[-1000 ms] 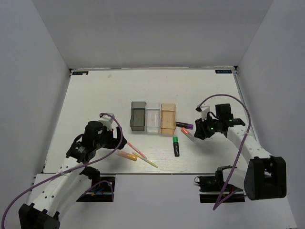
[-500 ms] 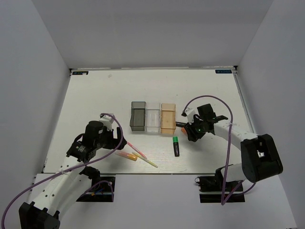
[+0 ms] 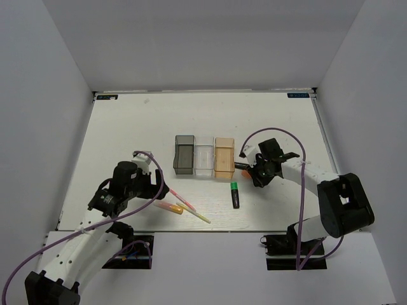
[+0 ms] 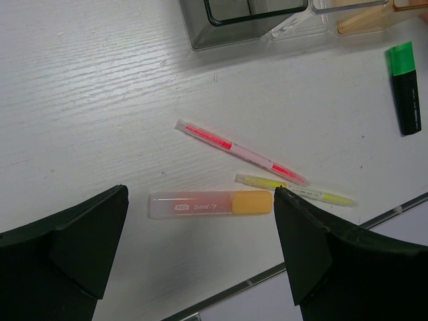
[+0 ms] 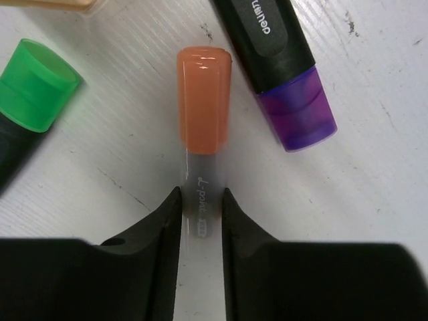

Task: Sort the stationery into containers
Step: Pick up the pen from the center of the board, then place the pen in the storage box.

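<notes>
My right gripper should lift the body of the orange-capped highlighter to the left in the top view, over the rim of the orange-tan bin [image 3: 224, 157], and let go of it inside that bin, which is still empty.
My right gripper [image 3: 254, 176] is shut on the pale barrel of the orange-capped highlighter [image 5: 204, 100], which lies on the table; my fingertips [image 5: 170, 207] press both sides of it. The purple-capped black highlighter [image 5: 277, 60] lies just beside it, and the green-capped black highlighter [image 5: 37, 93] lies to its other side. The three joined bins, smoky grey [image 3: 184, 155], clear [image 3: 204, 157] and orange-tan [image 3: 224, 157], stand just left of this gripper. My left gripper [image 4: 200, 194] is open and empty above a pale orange-capped pen [image 4: 210, 204], a pink pen [image 4: 241, 152] and a yellow pen [image 4: 294, 190].
The table's near edge [image 4: 267, 277] runs just below the three pens. The green-capped highlighter [image 3: 234, 194] lies between the bins and that front edge. White walls enclose the table on three sides.
My right gripper has moved left toward the bins and closed around the orange-capped highlighter. The left arm has not moved.
</notes>
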Controlling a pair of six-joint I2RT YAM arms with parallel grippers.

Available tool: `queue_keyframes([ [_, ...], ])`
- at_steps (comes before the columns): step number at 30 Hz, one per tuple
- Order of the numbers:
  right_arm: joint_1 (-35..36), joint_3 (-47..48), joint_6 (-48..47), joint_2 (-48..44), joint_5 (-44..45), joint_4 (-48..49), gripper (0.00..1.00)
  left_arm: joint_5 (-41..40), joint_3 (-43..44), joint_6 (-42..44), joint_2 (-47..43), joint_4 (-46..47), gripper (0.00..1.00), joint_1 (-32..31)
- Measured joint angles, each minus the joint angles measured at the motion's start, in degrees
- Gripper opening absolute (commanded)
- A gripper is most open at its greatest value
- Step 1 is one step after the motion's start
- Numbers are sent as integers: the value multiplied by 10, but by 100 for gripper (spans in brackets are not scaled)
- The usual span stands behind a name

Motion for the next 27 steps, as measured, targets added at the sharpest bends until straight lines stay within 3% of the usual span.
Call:
queue_keyframes([
  [2, 0, 0, -4, 0, -3, -3, 8, 0, 0, 0, -2, 0, 100, 0],
  [5, 0, 0, -12, -2, -11, -14, 0, 0, 0, 0, -4, 0, 100, 0],
  [12, 0, 11, -48, -97, -31, -130, 0, 0, 0, 0, -5, 0, 99, 0],
  [17, 0, 88, -48, -148, -53, -183, 0, 1, 0, -1, 0, 0, 94, 0],
  [21, 6, 158, -3, -107, -100, -186, 0, 6, 0, -1, 0, 1, 89, 0],
  [27, 41, 263, 132, 35, -155, -141, 0, 10, 0, -1, 1, 5, 88, 0],
])
